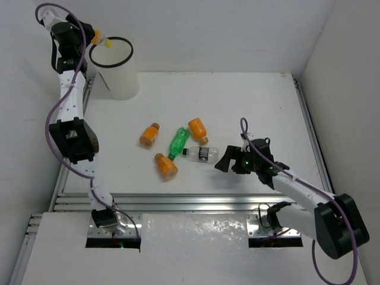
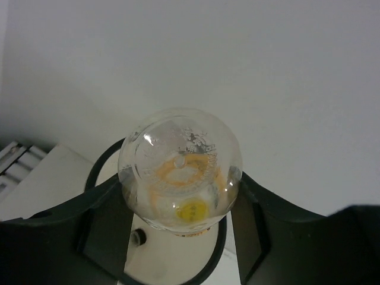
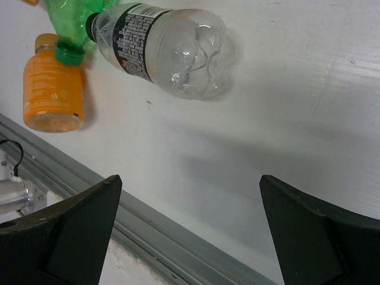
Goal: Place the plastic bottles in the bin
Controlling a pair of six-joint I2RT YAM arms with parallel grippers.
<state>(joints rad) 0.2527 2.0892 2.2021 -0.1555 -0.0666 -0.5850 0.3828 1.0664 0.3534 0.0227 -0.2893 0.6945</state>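
Observation:
The right gripper turns to the left in the top view and down onto the clear bottle's dark label [image 1: 203, 154] [image 3: 136, 40] next, because the bottle points from finger to finger.
My left gripper [image 1: 95, 37] is raised at the white bin's [image 1: 119, 80] left rim and is shut on a clear yellow-capped bottle [image 1: 104, 42]. In the left wrist view the bottle's base [image 2: 180, 169] fills the gap between the fingers [image 2: 89, 228], with the bin's black rim [image 2: 218, 249] below it. Three orange bottles [image 1: 149, 135] [image 1: 198, 130] [image 1: 166, 166], a green bottle [image 1: 178, 142] and a clear dark-labelled bottle [image 1: 200, 154] lie mid-table. My right gripper [image 1: 228, 160] is open just right of the clear bottle [image 3: 172, 47], empty above the table [image 3: 190, 184].
A metal rail [image 1: 196, 202] runs along the table's near edge, and shows in the right wrist view [image 3: 160, 237]. A rail also lines the table's right edge [image 1: 312, 130]. White walls stand behind and to the right. In the right wrist view a green bottle [image 3: 71, 18] and an orange bottle [image 3: 50, 89] lie at upper left.

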